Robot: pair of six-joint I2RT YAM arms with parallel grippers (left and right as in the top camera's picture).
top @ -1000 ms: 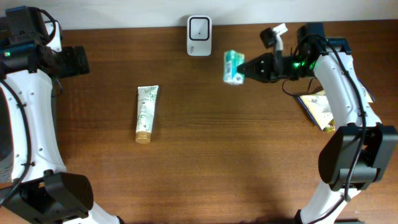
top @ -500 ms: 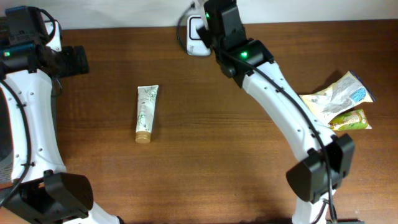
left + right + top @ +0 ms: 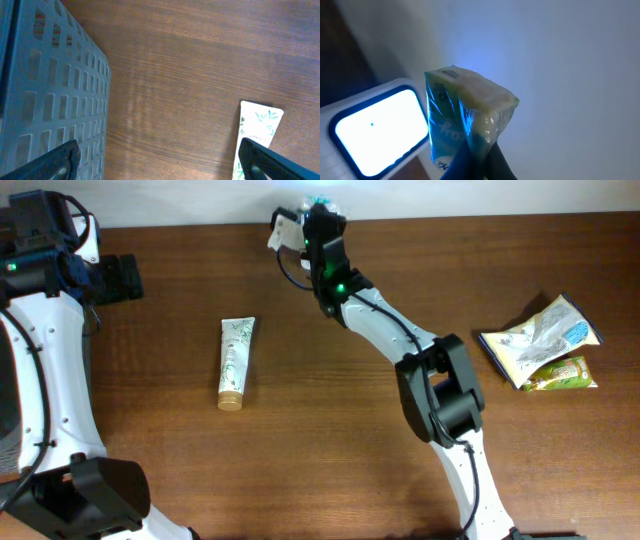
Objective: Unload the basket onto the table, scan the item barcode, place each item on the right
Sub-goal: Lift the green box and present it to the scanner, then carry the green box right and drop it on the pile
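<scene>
Next, my right gripper swings back and to the right in the overhead view, where the snack packets lie, and lets go over the larger packet.
My right gripper (image 3: 477, 161) is shut on the lower end of a small blue-green wrapped packet (image 3: 465, 115). The packet hangs upright just right of the scanner's glowing white window (image 3: 372, 127), and blue light falls on the wall behind. In the overhead view the right gripper (image 3: 320, 222) reaches to the table's back edge, covering the scanner. Only a bluish tip of the packet (image 3: 321, 201) shows there. My left gripper (image 3: 125, 277) stands open at the far left with nothing between its fingers (image 3: 57, 162).
A white and green tube (image 3: 235, 362) lies left of centre, its end visible by the left fingers (image 3: 257, 135). A grey slotted basket (image 3: 50, 90) stands at the left. Two snack packets (image 3: 540, 330) lie at the right.
The right arm has swung left from beside the scanner to the back edge over it, carrying the packet. The left arm has not moved.
</scene>
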